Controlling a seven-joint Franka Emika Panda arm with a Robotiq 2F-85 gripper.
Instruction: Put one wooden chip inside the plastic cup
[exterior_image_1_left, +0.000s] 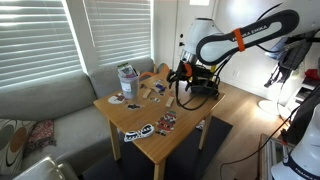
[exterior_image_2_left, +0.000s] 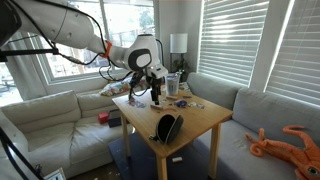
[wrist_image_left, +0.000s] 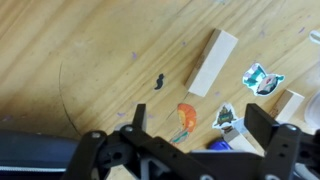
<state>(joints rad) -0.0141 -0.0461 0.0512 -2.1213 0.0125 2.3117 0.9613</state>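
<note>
The pale wooden chip lies below and ahead of my gripper: next I advance over its middle and descend, since its narrow width fits between my open fingers.
The tall translucent plastic cup (exterior_image_1_left: 128, 78) with bluish markings stands at the table's far side; it also shows in an exterior view (exterior_image_2_left: 172, 84). Small wooden chips (exterior_image_1_left: 151, 88) lie on the table beside it. In the wrist view one pale wooden chip (wrist_image_left: 212, 62) lies flat on the wood, just ahead of my gripper (wrist_image_left: 198, 125). The gripper is open and empty, its fingers hovering over the tabletop. In both exterior views the gripper (exterior_image_1_left: 172, 97) (exterior_image_2_left: 157, 96) hangs over the table a short way from the cup. The cup's edge shows at the wrist view's right edge.
Stickers (wrist_image_left: 185, 117) dot the wooden table (exterior_image_1_left: 190, 115). A second chip (wrist_image_left: 292, 105) lies at the wrist view's right edge. A low black rounded object (exterior_image_2_left: 168, 127) sits near one table edge. Sofas flank the table, and a lamp (exterior_image_2_left: 178, 43) stands behind it.
</note>
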